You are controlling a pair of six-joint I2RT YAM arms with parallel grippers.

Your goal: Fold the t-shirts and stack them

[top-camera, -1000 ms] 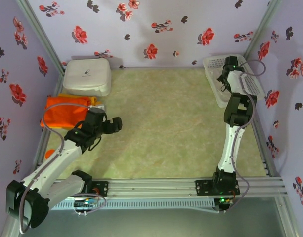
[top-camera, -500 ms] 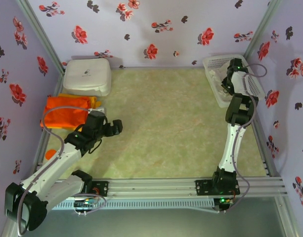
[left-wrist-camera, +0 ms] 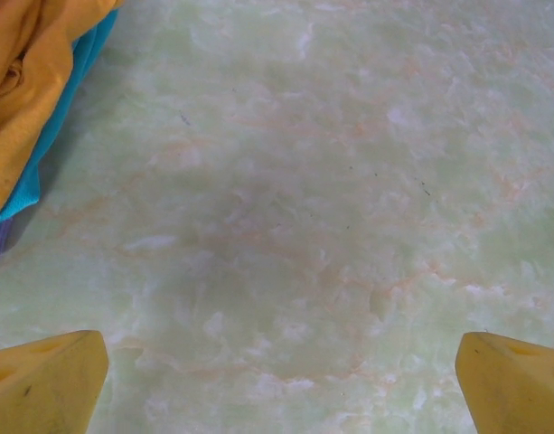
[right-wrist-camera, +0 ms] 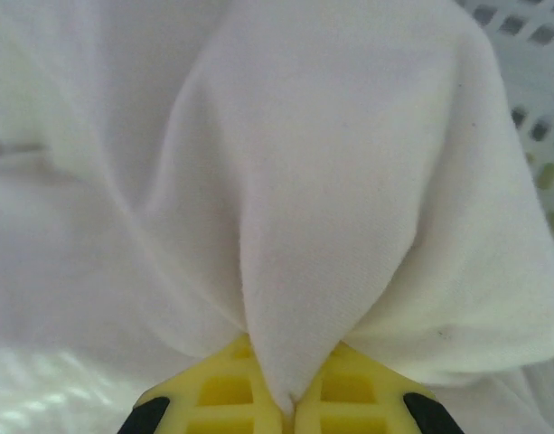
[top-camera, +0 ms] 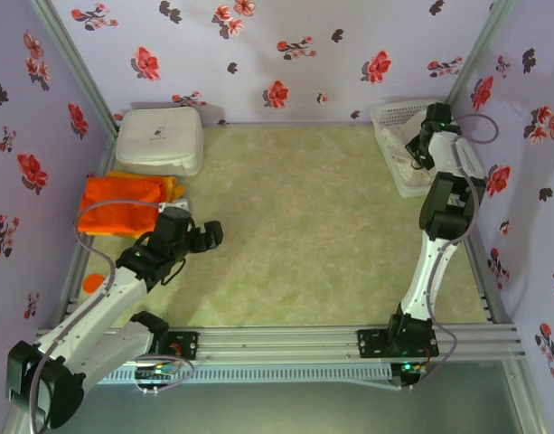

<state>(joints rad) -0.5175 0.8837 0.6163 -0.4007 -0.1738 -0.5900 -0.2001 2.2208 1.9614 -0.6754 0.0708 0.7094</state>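
Observation:
The tabletop between my right gripper and my left gripper is bare, so I will lift the fold up from the basket (top-camera: 391, 116), carry it there and release it from high above the table.
In the right wrist view my right gripper (right-wrist-camera: 290, 402) is shut on a pinched fold of the off-white t-shirt (right-wrist-camera: 331, 208), whose cloth bulges up and spreads around the yellow fingers. From above, that gripper (top-camera: 414, 152) reaches down into the white mesh basket (top-camera: 391, 116) at the back right. The bright orange folded shirt (top-camera: 121, 203) lies at the left edge, with the yellow one's edge (top-camera: 173, 185) showing beside it. My left gripper (top-camera: 213, 235) hovers open over bare table just right of that stack, its yellow fingertips (left-wrist-camera: 46, 384) wide apart with nothing between them.
A white rigid rounded box (top-camera: 159, 140) sits at the back left, behind the stack. Orange-yellow cloth (left-wrist-camera: 19, 81) with a teal layer (left-wrist-camera: 64, 113) under it fills the left wrist view's top-left corner. The basket's mesh wall (right-wrist-camera: 530, 54) rises right of the held cloth. Floral walls close in three sides.
My right arm has shifted a little to the right and deeper over the basket. My left arm has drawn back slightly toward its base, still open.

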